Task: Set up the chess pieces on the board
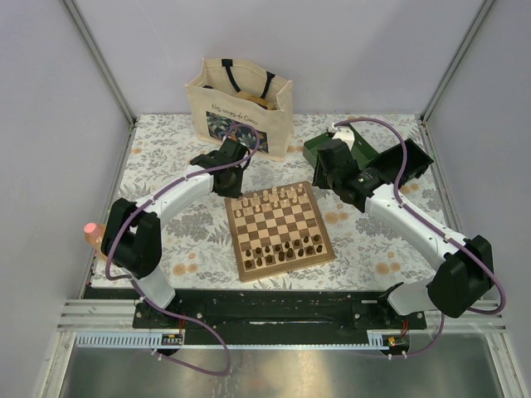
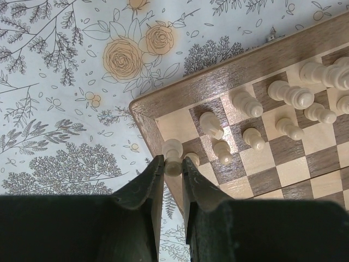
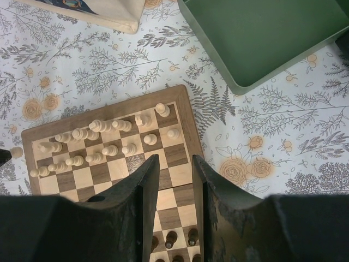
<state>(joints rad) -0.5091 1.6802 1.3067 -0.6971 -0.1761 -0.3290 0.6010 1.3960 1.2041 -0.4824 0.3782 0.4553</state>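
Note:
My left gripper is to lower the pale cream piece onto the board's far corner square (image 1: 236, 204) (image 2: 177, 126), which is empty beside it.
The board (image 1: 235, 249) lies in the middle of the table. Pale cream chess pieces (image 1: 270, 199) stand in its two far rows and dark brown pieces (image 1: 286, 247) in its near rows. My left gripper (image 1: 233, 184) is at the board's far left corner. In the left wrist view it (image 2: 173, 165) is shut on a pale cream piece (image 2: 173, 155), held over the border (image 2: 218, 82) beside the empty corner square. My right gripper (image 1: 332, 176) is at the far right corner. In the right wrist view it (image 3: 175, 164) is open and empty above the board (image 3: 109, 112).
A cream tote bag (image 1: 239, 104) stands behind the board. A green box (image 1: 411, 157) lies open at the back right and also shows in the right wrist view (image 3: 267, 38). A pink object (image 1: 90, 230) sits at the table's left edge. Grey walls close the sides.

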